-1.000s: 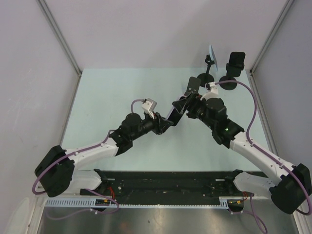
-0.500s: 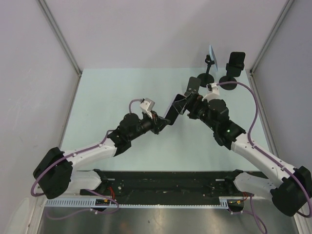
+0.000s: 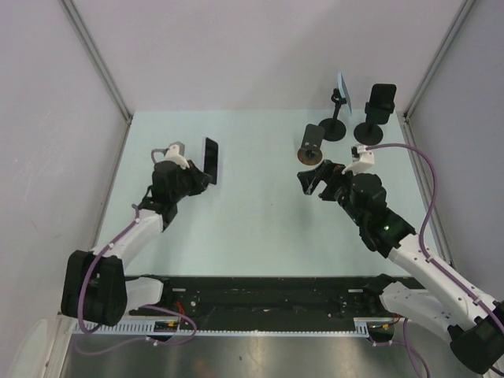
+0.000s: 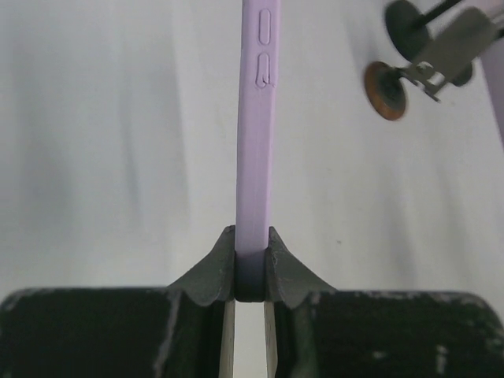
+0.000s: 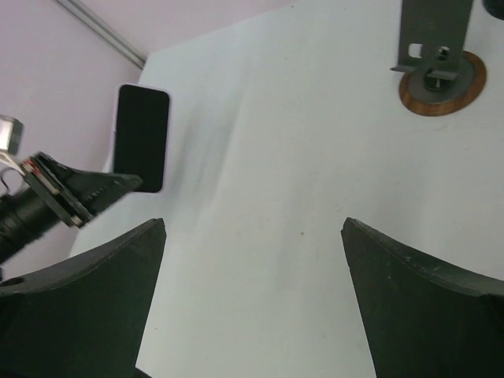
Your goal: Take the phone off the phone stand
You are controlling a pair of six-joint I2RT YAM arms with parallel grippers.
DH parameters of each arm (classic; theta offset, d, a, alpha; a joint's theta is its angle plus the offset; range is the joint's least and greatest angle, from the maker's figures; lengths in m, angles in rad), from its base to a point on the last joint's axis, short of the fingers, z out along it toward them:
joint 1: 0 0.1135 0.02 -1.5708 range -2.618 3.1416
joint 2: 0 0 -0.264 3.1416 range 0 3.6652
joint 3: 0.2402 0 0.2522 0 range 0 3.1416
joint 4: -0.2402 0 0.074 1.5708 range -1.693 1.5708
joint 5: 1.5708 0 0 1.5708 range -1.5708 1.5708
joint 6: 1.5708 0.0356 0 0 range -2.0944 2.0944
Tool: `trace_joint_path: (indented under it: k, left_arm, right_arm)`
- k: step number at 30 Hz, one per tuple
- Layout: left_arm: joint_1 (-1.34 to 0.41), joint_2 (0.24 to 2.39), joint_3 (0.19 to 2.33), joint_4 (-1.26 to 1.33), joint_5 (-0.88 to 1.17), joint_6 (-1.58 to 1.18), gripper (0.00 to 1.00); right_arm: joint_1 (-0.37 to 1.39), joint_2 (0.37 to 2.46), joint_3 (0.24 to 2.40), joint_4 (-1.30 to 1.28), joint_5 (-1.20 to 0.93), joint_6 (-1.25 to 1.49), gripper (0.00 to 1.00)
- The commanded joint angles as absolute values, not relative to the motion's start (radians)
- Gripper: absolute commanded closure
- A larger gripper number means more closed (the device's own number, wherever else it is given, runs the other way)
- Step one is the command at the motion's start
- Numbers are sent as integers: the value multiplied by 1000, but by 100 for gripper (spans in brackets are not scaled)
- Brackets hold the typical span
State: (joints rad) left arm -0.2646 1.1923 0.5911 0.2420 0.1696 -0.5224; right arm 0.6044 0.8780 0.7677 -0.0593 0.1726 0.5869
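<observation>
The phone is off its stand, so I will move my left gripper to the left in the top view and down, to release the phone on the tabletop near the wall [image 3: 137, 178].
The phone [image 3: 211, 161], dark-screened in a lilac case, is held on edge above the left part of the table. My left gripper [image 3: 201, 176] is shut on its lower end. In the left wrist view the phone [image 4: 256, 134] runs edge-on up from the left gripper [image 4: 252, 264]. The phone stand [image 3: 312, 142], grey with a brown round base, stands bare right of centre. My right gripper [image 3: 316, 178] hangs open just in front of it, nothing between its fingers. The right wrist view shows the right gripper [image 5: 253, 224] wide apart, the phone [image 5: 142, 138] far left and the stand [image 5: 435, 39] top right.
Two more stands sit at the back right: one carries a light blue phone [image 3: 342, 88], the other a black phone [image 3: 383, 101]. White walls with metal rails close in the table [image 3: 252, 228] on the left, back and right.
My left arm has swung from the table's middle to the left, taking the phone along. The right gripper has opened wider and drawn back from the phone.
</observation>
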Motion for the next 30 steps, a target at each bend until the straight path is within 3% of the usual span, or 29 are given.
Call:
trace_joint_path:
  k: [1, 15, 30]
  left_arm:
    - [-112, 1232, 783, 39, 262, -414, 100]
    - [357, 1517, 976, -218, 436, -152, 100]
    - [545, 1769, 1086, -359, 557, -3, 97]
  right_arm:
    - [598, 845, 746, -100, 241, 491, 0]
    - [594, 834, 686, -61, 157, 440, 0]
    - [617, 864, 667, -44, 150, 428, 0]
